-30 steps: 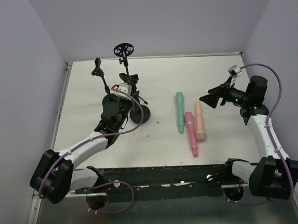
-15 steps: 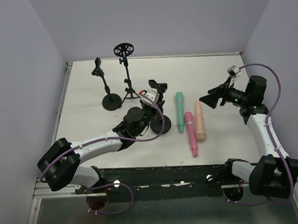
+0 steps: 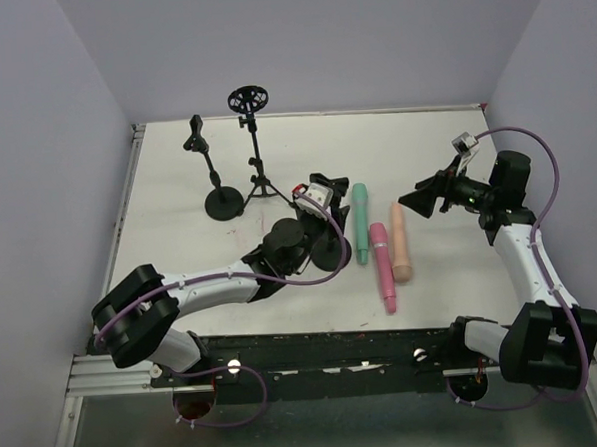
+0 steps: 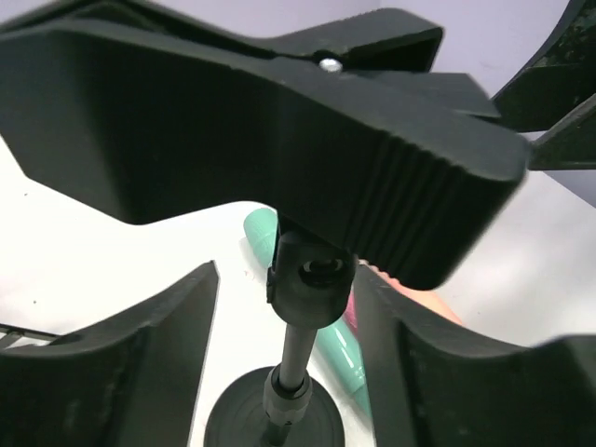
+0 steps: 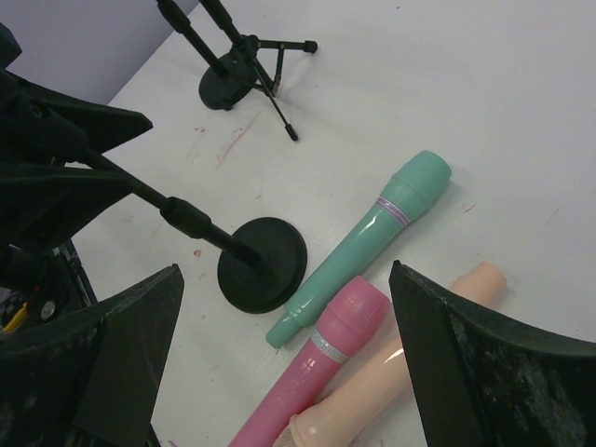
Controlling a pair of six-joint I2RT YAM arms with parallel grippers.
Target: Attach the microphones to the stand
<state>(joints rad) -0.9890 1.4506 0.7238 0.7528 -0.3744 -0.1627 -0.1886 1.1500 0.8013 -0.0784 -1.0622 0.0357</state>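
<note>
I need to lower my right gripper next onto the peach microphone's handle (image 3: 397, 219) (image 5: 477, 288) near the handle's far end, because that end sticks out past the pink microphone lying close beside it.
Three microphones lie side by side on the white table: teal (image 3: 360, 223), pink (image 3: 383, 264) and peach (image 3: 401, 240). Just left of them a black stand rests on its round base (image 3: 320, 248), its clip (image 3: 327, 186) on top. My left gripper (image 3: 323, 210) is open around that stand's pole (image 4: 296, 349), with a gap on each side between the pole and the fingers (image 4: 121, 372). My right gripper (image 3: 417, 199) hangs open to the right of the microphones.
Two more black stands are at the back left: one with a round base (image 3: 220, 201) and a clip, and a tripod (image 3: 264, 188) with a ring-shaped holder (image 3: 249, 98). Grey walls close in the table on three sides.
My left arm has carried the round-base stand to the right, next to the teal microphone, and its jaws have come apart off the pole. My right arm has held still.
</note>
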